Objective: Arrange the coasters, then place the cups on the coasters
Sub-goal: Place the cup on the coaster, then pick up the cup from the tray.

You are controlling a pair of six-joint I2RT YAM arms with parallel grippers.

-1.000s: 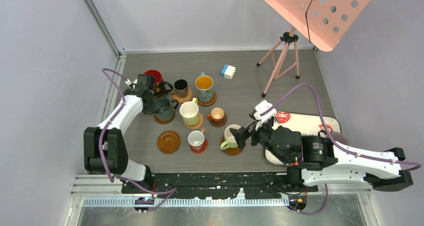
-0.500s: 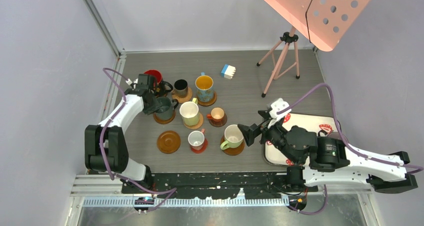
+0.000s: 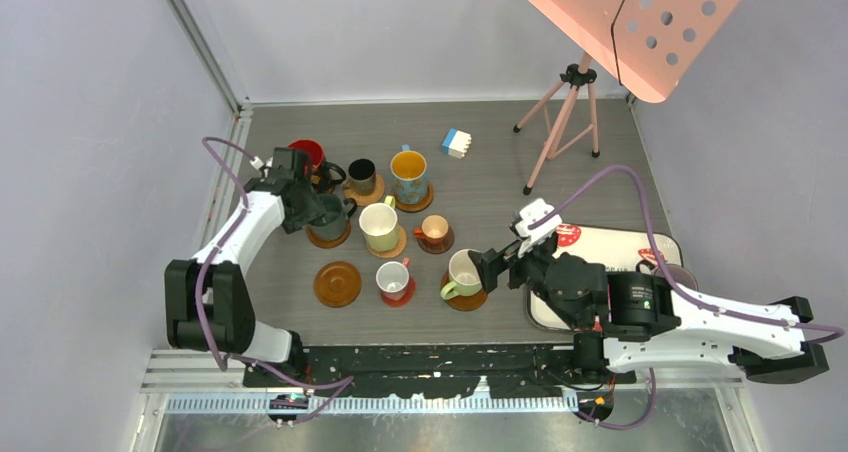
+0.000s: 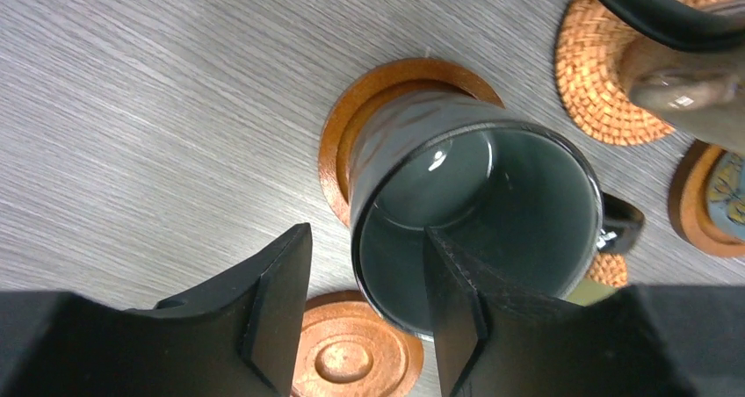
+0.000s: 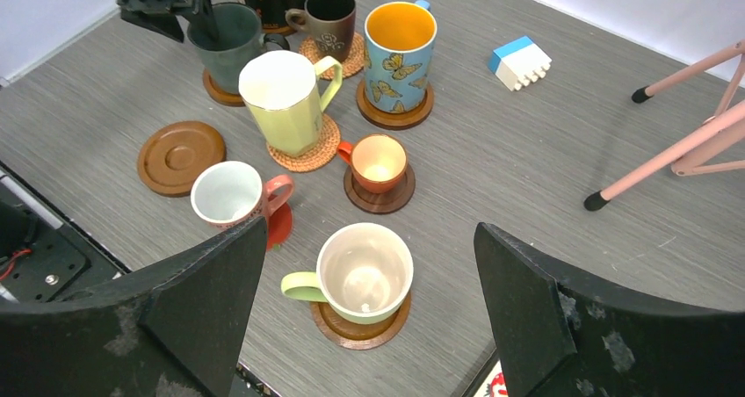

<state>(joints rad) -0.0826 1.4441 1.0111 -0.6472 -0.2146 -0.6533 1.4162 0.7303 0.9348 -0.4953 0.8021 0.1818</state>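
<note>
My right gripper swings to the right in the top view and tips down onto the tray mug's far rim next, as that mug lacks a coaster.
A dark green mug stands on a brown coaster. My left gripper straddles its rim, one finger inside and one outside, parted from the wall and open. My right gripper hangs wide open just right of a cream mug with a green handle, which sits on a dark wood coaster. Other cups rest on coasters: red-inside, black, blue with yellow inside, tall cream, small orange and pink-handled. One brown coaster lies bare.
A blue-and-white block lies at the back. A pink music stand's tripod stands at the back right. A white tray with red marks lies under my right arm. Walls close in on the left, the right and the back.
My left gripper has opened and let go of the dark green mug, which stays on its coaster. My right arm drew back to the right, then came forward toward the cream mug again.
</note>
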